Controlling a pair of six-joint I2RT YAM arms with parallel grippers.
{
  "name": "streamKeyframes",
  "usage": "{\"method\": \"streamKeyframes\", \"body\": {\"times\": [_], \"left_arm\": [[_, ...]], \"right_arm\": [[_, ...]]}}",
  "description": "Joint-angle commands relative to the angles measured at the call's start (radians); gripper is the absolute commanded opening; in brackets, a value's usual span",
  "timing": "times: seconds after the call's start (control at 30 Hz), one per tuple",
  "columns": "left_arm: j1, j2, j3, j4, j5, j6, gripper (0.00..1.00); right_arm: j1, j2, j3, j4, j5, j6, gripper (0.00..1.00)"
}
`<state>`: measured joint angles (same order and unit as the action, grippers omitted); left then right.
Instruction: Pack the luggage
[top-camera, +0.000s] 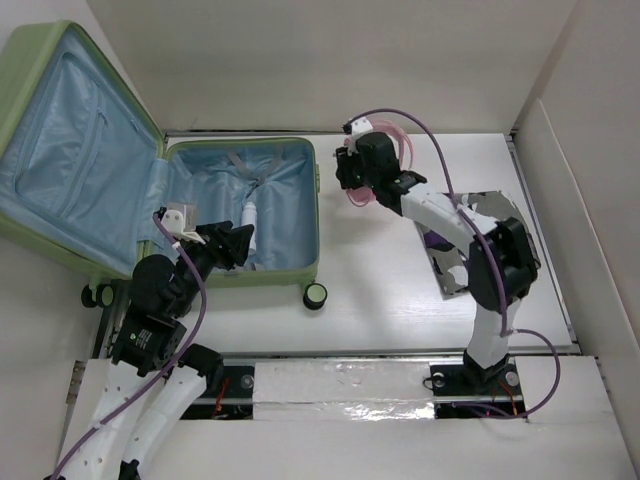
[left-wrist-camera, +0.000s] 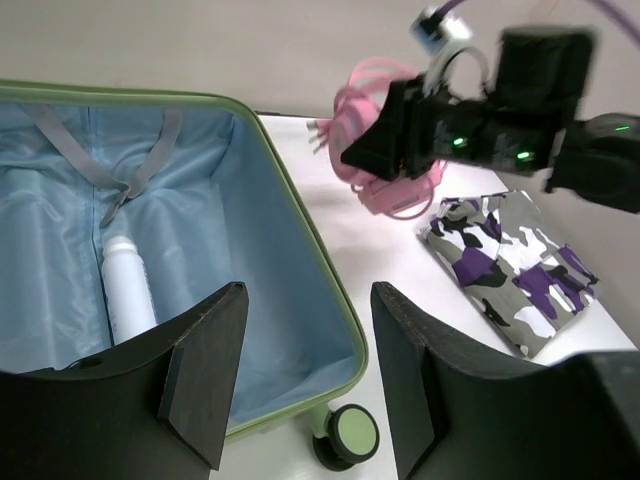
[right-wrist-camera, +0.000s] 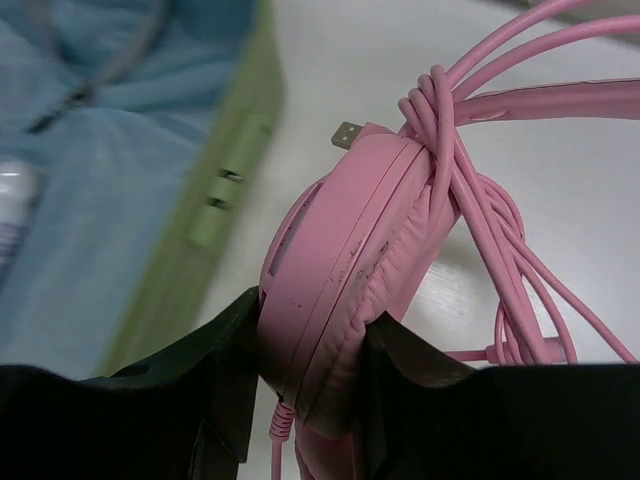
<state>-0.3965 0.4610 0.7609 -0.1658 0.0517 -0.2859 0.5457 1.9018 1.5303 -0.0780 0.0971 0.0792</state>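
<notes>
The green rim (right-wrist-camera: 215, 210) is between the headphones and the suitcase's lining, so I will lift my right gripper across it, then lower it over the white bottle (right-wrist-camera: 13, 206) and let go.
The light-green suitcase (top-camera: 295, 268) lies open at the left, lid (top-camera: 75, 150) raised, blue lining showing. A white bottle (top-camera: 249, 222) lies inside; it also shows in the left wrist view (left-wrist-camera: 128, 292). My right gripper (top-camera: 352, 180) is shut on pink headphones (right-wrist-camera: 345, 300) with a wound pink cable (right-wrist-camera: 500, 250), held above the table just right of the suitcase's green rim (right-wrist-camera: 215, 210). My left gripper (top-camera: 235, 245) is open and empty, hovering over the front part of the suitcase (left-wrist-camera: 345, 350).
A purple, black and white camouflage cloth (left-wrist-camera: 515, 270) lies folded on the table under the right arm (top-camera: 470, 225). A caster wheel (top-camera: 316, 295) sticks out at the suitcase's front right. White walls enclose the table.
</notes>
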Motion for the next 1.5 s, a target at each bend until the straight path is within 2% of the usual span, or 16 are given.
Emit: {"method": "streamKeyframes", "body": {"times": [0.0,0.1,0.2,0.33,0.47,0.57,0.77,0.87,0.9,0.97,1.0,1.07,1.27,1.47], "left_arm": [[0.005,-0.016,-0.005,0.038,0.008,-0.002,0.49],[0.005,-0.019,-0.003,0.034,0.01,-0.006,0.49],[0.005,-0.035,-0.005,0.038,-0.01,-0.01,0.49],[0.005,-0.064,-0.008,0.034,-0.035,-0.015,0.49],[0.005,-0.079,-0.012,0.035,-0.076,-0.019,0.49],[0.005,-0.081,-0.008,0.04,-0.081,-0.03,0.49],[0.005,-0.061,0.018,0.067,-0.107,-0.136,0.52],[0.005,-0.062,0.073,0.087,-0.102,-0.232,0.58],[0.005,-0.062,0.092,0.091,-0.095,-0.271,0.61],[0.005,-0.055,0.164,0.098,-0.079,-0.286,0.63],[0.005,-0.048,0.185,0.1,-0.076,-0.306,0.63],[0.005,-0.032,0.241,0.114,-0.064,-0.344,0.64],[0.005,0.004,0.267,0.155,-0.017,-0.409,0.66],[0.005,0.039,0.247,0.204,0.036,-0.427,0.67]], "right_arm": [[0.091,-0.141,0.091,0.087,-0.07,-0.111,0.29],[0.163,-0.092,0.193,0.046,-0.24,-0.114,0.29],[0.213,-0.003,0.302,0.02,-0.341,-0.095,0.29],[0.293,0.257,0.638,-0.089,-0.361,-0.081,0.28],[0.312,0.434,0.87,-0.141,-0.359,-0.033,0.29],[0.332,0.521,0.953,-0.147,-0.356,0.005,0.3],[0.361,0.592,0.949,-0.094,-0.333,0.054,0.34],[0.387,0.615,0.949,-0.106,-0.289,0.045,0.41],[0.398,0.617,0.944,-0.114,-0.272,0.042,0.54],[0.398,0.6,0.903,-0.118,-0.234,0.039,0.72],[0.398,0.583,0.877,-0.109,-0.229,0.042,0.86],[0.398,0.509,0.771,-0.066,-0.186,0.039,0.98],[0.353,0.271,0.543,0.019,-0.175,0.013,1.0],[0.223,-0.094,0.13,0.185,-0.171,0.05,1.0]]}}
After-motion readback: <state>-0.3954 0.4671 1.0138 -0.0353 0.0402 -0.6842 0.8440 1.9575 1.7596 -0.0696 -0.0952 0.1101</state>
